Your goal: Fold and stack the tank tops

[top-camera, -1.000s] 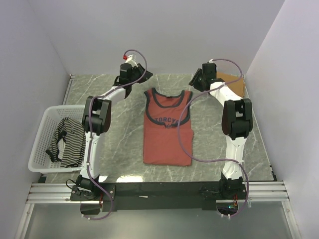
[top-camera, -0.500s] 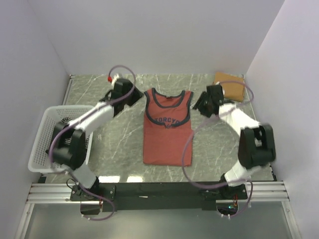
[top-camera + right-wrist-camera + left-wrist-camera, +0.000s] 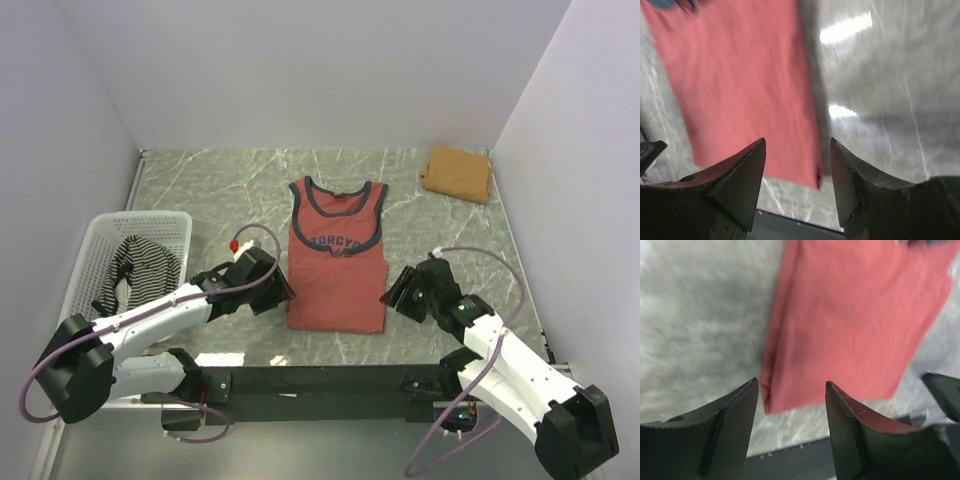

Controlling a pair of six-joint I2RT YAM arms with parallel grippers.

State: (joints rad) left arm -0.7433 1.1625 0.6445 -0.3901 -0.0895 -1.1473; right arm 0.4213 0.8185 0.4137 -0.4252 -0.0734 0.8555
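Note:
Next, my left gripper lowers back and closes on the rust-red top's near corner on the basket side, since that corner lies below and back.
The rust-red tank top (image 3: pixel 336 257) lies flat in the middle of the table, neck away from me, sides folded in. My left gripper (image 3: pixel 283 292) hovers open just off its near left corner (image 3: pixel 771 400); my right gripper (image 3: pixel 389 293) hovers open at its near right corner (image 3: pixel 812 172). Nothing is between either pair of fingers. The tan-brown tank top (image 3: pixel 457 172) sits folded at the far right corner. The black-and-white striped tank top (image 3: pixel 135 272) is bunched in the white basket (image 3: pixel 85 250).
The basket stands at the left edge beside the left arm. The table's near edge with its dark rail (image 3: pixel 330 380) runs just behind both grippers. Walls close in the table on three sides.
Both arms have swung from the far side of the table, by the red top's shoulders, down to its near bottom corners. Both grippers have opened wider.

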